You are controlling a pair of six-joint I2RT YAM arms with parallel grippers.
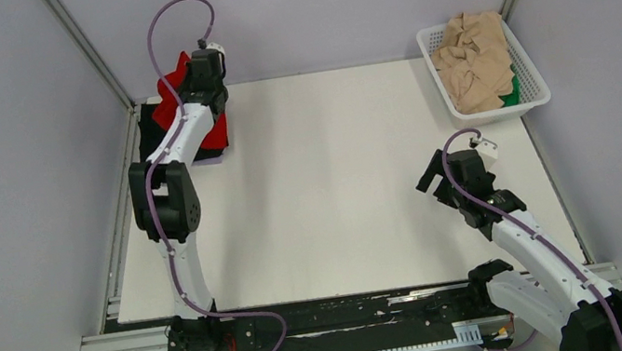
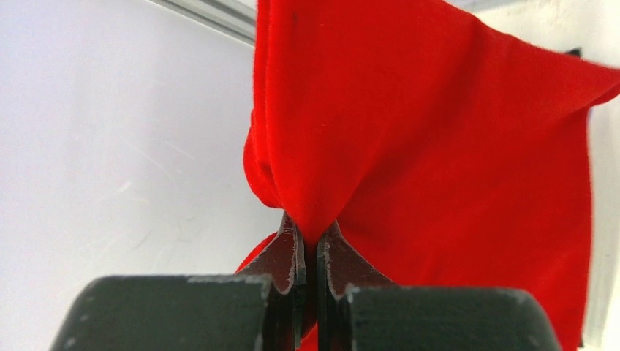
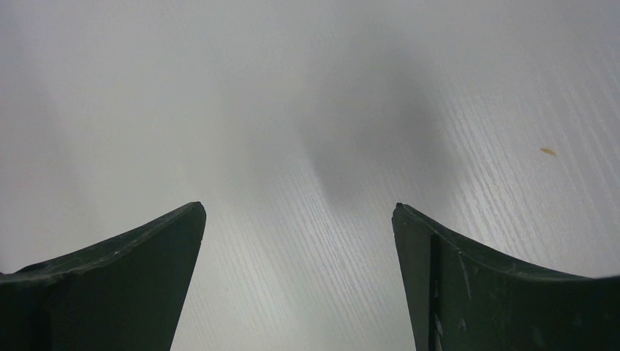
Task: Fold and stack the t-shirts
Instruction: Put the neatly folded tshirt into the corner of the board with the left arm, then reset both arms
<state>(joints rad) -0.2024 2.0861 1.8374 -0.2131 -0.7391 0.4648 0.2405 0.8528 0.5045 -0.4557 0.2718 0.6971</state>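
Observation:
My left gripper has the red t-shirt's fold and should next bring it down toward the side and let it go there, as the black t-shirt still shows uncovered (image 1: 152,133) by that side.
A bright red t-shirt (image 1: 170,96) is folded at the table's far left corner, lying on a black t-shirt (image 1: 155,121). My left gripper (image 1: 198,69) is over it, mostly hidden by its own arm. In the left wrist view the jaws are pinched tight on a fold of the red t-shirt (image 2: 439,146), and the left gripper (image 2: 312,241) holds that fold lifted. Beige t-shirts (image 1: 476,60) fill a white basket (image 1: 533,80) at the far right, with a green t-shirt (image 1: 513,92) peeking out below them. My right gripper (image 1: 433,177) hovers open over bare table, and the wrist view shows nothing between the right gripper (image 3: 298,212) fingers.
White table top (image 1: 338,190) spans the middle between the arms. Grey walls with aluminium posts close in the back and sides. A black rail with both arm bases runs along the near edge (image 1: 348,316).

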